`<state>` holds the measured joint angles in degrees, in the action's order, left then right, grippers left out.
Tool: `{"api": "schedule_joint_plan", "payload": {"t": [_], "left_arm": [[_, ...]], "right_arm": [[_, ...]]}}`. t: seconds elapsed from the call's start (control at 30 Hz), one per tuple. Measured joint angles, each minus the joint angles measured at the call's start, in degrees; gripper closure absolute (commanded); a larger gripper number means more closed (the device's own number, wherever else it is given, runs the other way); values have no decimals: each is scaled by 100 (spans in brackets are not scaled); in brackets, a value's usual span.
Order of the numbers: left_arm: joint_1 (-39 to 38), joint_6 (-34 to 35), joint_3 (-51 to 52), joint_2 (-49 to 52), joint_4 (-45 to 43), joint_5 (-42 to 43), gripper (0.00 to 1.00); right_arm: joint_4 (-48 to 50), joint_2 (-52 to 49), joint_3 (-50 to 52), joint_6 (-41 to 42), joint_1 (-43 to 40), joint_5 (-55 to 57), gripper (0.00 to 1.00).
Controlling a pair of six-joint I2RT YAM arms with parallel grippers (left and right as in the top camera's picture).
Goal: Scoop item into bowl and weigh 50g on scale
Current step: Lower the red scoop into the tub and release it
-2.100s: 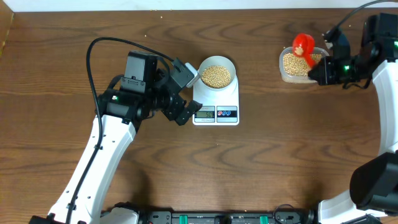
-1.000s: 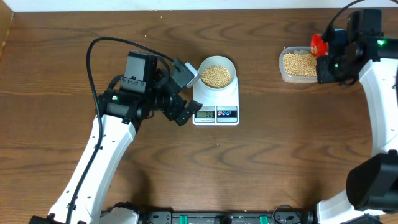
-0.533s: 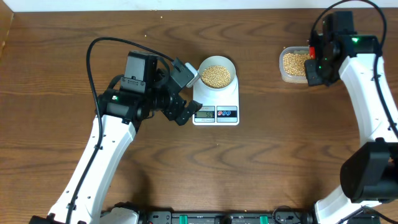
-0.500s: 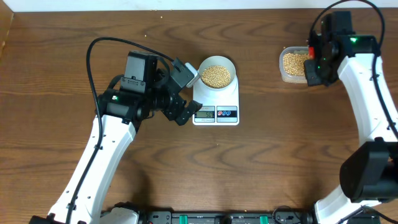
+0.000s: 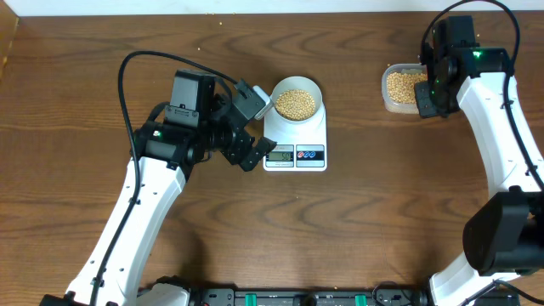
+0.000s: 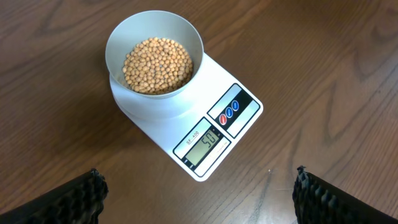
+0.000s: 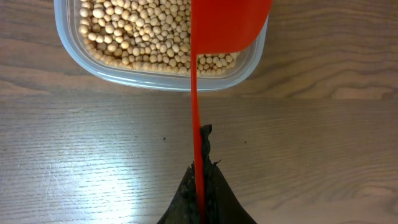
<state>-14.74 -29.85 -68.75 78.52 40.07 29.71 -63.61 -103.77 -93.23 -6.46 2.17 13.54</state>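
The red scoop will next go down and toward the scale (image 5: 296, 155) in my right gripper, which will then let it go onto the tub's beans.
The pale bowl (image 5: 297, 100) stands on the white scale (image 5: 296, 155), heaped with tan beans (image 6: 158, 64). The display (image 6: 205, 142) reads 50. My left gripper (image 5: 255, 127) hangs wide open just left of the scale, with nothing between its fingers (image 6: 81, 199). My right gripper (image 7: 200, 183) is shut on the thin handle of a red scoop (image 7: 227, 25). The scoop's head hovers over the near right corner of the clear tub (image 7: 68, 43) of beans. Its contents are hidden.
The clear tub (image 5: 402, 88) sits at the back right, well apart from the scale. The right arm (image 5: 497, 127) runs down the right side. The left arm (image 5: 144, 204) crosses the left half, with a black cable (image 5: 123, 93) looping above it.
The right arm has swung from the tub's right side round to its near right corner, lowering the red scoop toward the beans. Left arm, bowl and scale have not moved.
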Motion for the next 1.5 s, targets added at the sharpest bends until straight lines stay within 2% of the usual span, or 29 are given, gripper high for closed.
{"api": "schedule_joint_plan", "payload": {"t": [0.2,0.37,0.73,1.07,1.5], "left_arm": [[0,0,0,0,0,0,2],[0,0,0,0,0,0,2],[0,0,0,0,0,0,2],[0,0,0,0,0,0,2],[0,0,0,0,-2,0,2]], "right_arm": [[0,0,0,72,0,-24,99],[4,0,0,221,-24,-468,99],[101,0,238,1189,-186,-916,99],[1266,-2,1145,1803,-201,-1751,99],[1528,-7,1250,2068,-201,-2131,99]]}}
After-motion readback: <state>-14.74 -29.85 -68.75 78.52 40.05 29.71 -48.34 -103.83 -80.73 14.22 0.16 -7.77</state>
